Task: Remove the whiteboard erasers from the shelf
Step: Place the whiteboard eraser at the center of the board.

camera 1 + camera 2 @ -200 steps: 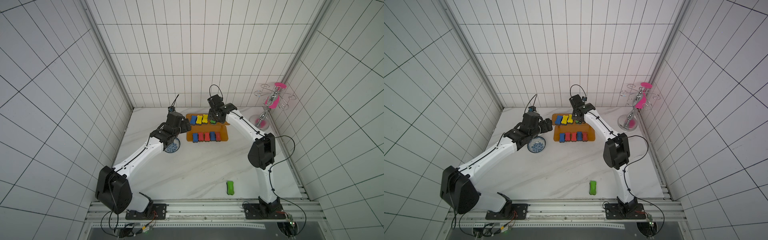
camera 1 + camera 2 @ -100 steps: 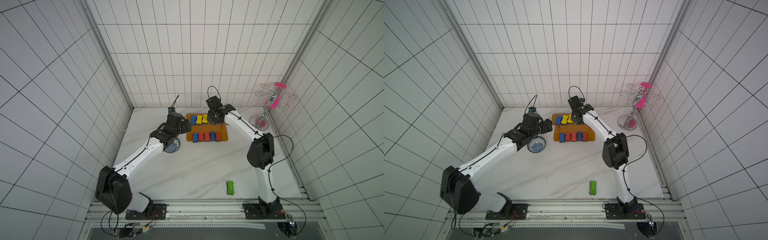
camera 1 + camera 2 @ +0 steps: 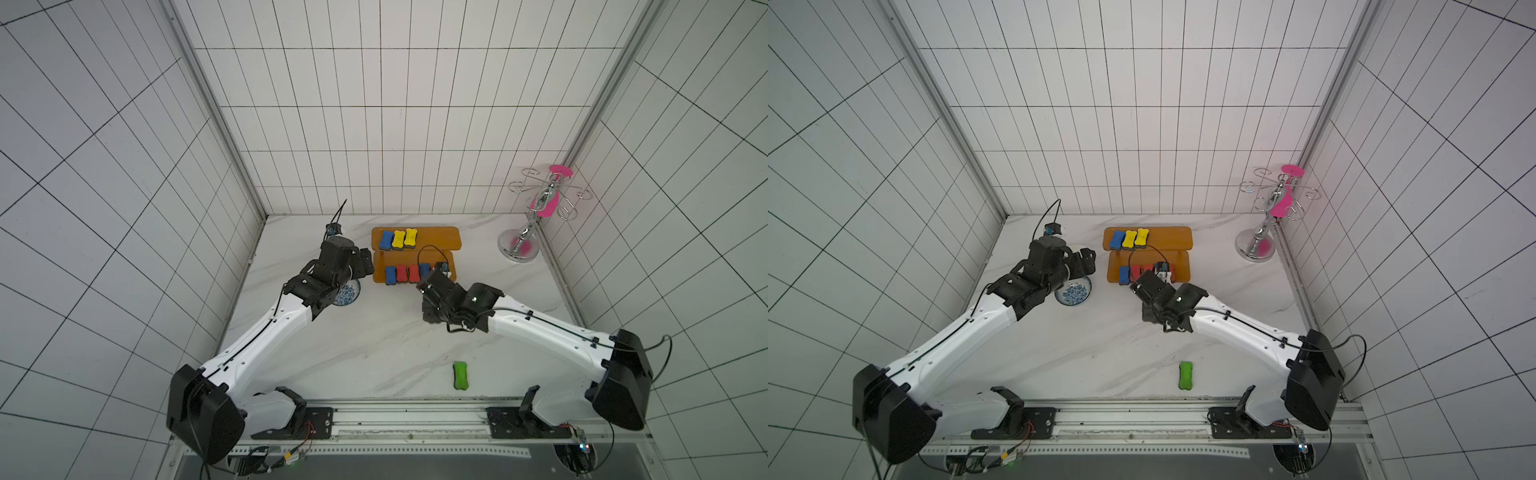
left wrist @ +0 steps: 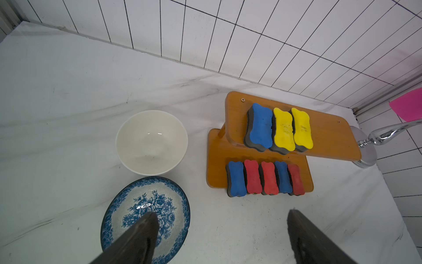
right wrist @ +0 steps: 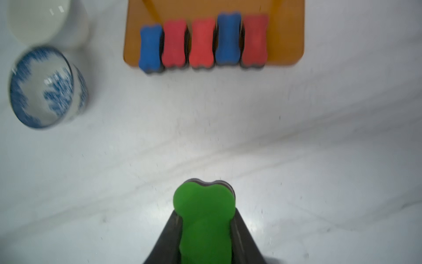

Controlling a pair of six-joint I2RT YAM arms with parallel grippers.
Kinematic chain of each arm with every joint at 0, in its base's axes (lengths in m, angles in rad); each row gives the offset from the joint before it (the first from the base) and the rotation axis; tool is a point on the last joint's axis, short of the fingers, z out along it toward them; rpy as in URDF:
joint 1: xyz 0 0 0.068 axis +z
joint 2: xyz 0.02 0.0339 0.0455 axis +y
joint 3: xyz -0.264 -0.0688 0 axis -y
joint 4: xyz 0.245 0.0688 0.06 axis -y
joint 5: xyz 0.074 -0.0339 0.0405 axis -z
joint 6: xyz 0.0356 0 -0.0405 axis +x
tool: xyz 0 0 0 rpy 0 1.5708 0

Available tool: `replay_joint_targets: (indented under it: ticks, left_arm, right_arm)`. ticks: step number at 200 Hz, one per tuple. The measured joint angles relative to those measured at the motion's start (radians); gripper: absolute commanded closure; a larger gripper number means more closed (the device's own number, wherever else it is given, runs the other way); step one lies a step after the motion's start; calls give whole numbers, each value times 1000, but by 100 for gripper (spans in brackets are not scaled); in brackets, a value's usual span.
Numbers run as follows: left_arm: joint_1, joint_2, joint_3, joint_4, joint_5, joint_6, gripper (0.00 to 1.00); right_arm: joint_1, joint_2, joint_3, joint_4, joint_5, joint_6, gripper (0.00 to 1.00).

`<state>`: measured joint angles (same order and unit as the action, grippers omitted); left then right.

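Note:
My right gripper will next move back and down to the bare table [image 3: 441, 378] beside the other green eraser, because that spot is clear for releasing the eraser it holds.
The orange-brown shelf [image 3: 440, 239] [image 4: 331, 137] stands at the back of the table. Its upper board carries a blue eraser [image 4: 260, 126] and two yellow erasers [image 4: 292, 129]. On the lower board [image 5: 285, 45] lies a row of blue and red erasers [image 5: 202, 43]. My right gripper [image 5: 204, 212] is shut on a green eraser [image 5: 204, 205], held over bare table in front of the lower board. Another green eraser [image 3: 460, 375] [image 3: 1185, 375] lies on the table near the front edge. My left gripper [image 4: 221, 213] [image 3: 365, 266] hangs open and empty, left of the shelf.
A blue-patterned bowl [image 4: 182, 198] [image 3: 347, 295] and a white bowl [image 4: 121, 137] sit left of the shelf, under my left arm. A chrome-and-pink cup rack [image 3: 536, 208] stands in the back right corner. Tiled walls close three sides.
My right gripper closed on the green eraser at the upper board and drew back toward the front with it. The left arm has drawn back a little toward the front left.

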<state>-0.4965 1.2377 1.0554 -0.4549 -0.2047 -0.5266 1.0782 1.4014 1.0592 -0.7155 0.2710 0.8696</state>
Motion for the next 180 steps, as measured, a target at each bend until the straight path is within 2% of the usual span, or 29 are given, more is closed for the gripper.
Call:
replay_joint_targets:
  ticks: [26, 83, 126, 152, 180]
  left_arm:
    - [-8, -15, -22, -2, 9, 1, 9]
    - [-27, -31, -46, -14, 18, 10, 9]
    - [-28, -44, -56, -14, 18, 15, 9]
    - [-31, -44, -56, -14, 18, 19, 9]
    - [-33, -44, -56, -14, 19, 22, 9]
  right_arm:
    - [122, 0, -151, 1, -21, 134, 87]
    - [213, 1, -267, 46, -29, 288, 83]
    - [237, 1, -327, 79, -46, 342, 80]
    - [238, 1, -351, 93, -52, 356, 72]
    - [238, 2, -351, 106, -60, 355, 69]
